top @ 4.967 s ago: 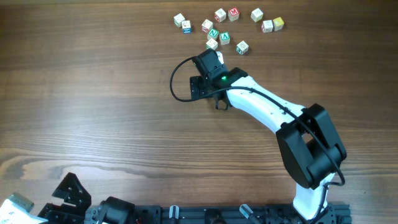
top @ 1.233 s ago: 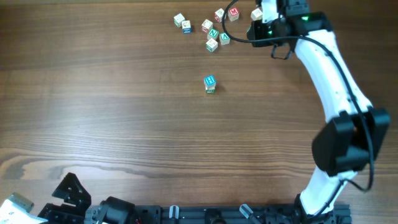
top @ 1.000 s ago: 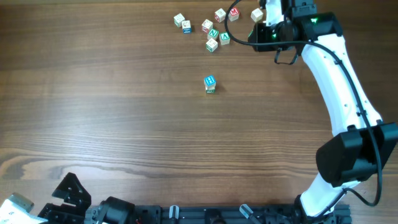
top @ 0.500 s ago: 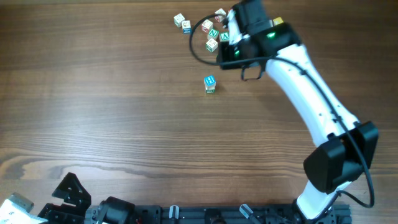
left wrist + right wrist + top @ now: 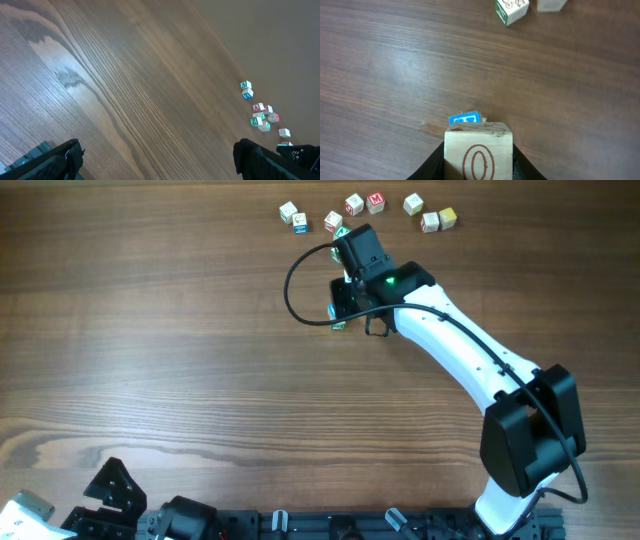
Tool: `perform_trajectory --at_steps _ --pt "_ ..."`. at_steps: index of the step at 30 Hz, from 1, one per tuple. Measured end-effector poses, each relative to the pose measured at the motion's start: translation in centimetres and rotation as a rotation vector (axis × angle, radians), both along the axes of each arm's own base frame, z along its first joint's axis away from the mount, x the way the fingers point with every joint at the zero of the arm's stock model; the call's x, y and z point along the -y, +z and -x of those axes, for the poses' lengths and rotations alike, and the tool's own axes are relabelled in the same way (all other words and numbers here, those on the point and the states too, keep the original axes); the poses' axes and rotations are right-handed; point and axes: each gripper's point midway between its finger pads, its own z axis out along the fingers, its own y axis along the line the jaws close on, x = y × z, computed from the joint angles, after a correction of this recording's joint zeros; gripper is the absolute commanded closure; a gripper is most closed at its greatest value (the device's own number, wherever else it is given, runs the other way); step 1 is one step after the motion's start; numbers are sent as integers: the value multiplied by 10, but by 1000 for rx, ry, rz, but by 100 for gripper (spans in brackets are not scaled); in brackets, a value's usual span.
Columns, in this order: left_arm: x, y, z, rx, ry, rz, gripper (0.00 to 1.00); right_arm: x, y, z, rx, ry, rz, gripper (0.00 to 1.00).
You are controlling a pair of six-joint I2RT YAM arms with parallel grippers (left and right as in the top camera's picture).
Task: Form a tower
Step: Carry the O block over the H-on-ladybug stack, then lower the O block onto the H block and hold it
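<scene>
The right gripper goes left in the wrist view next, then turns, lowers and releases the cube.
My right gripper (image 5: 478, 161) is shut on a pale wooden cube with a red O (image 5: 478, 152). Just beyond that cube, the blue top face of the tower (image 5: 465, 119) shows on the table. From overhead the right gripper (image 5: 345, 298) hangs over the tower (image 5: 332, 311). It hides most of the tower, leaving only a blue edge in sight. I cannot tell whether the held cube touches it. My left gripper (image 5: 160, 162) is open over bare wood near the table's front left, with nothing between its fingers.
Several loose letter cubes (image 5: 354, 204) lie scattered along the back edge, with three more (image 5: 438, 219) at the back right. Two cubes (image 5: 512, 10) show at the top of the right wrist view. The right arm (image 5: 470, 360) stretches diagonally from the front right.
The right arm swung from the back-right cubes to the left and toward the front, carrying the cube. It now covers the tower, which stood uncovered before. The left gripper stayed still.
</scene>
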Motion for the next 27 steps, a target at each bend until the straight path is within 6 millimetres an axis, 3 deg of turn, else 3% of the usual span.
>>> perform_trajectory --at_steps 6,11,20,27 --pt "0 0 0 0 0 0 0 -4 2 -3 32 80 22 90" --pt "0 0 0 0 0 0 0 -16 -13 4 -11 193 12 88" --pt "0 0 0 0 0 0 0 -23 -17 3 -8 234 -3 87" --pt "0 0 0 0 0 0 0 -22 -47 4 -64 247 31 87"
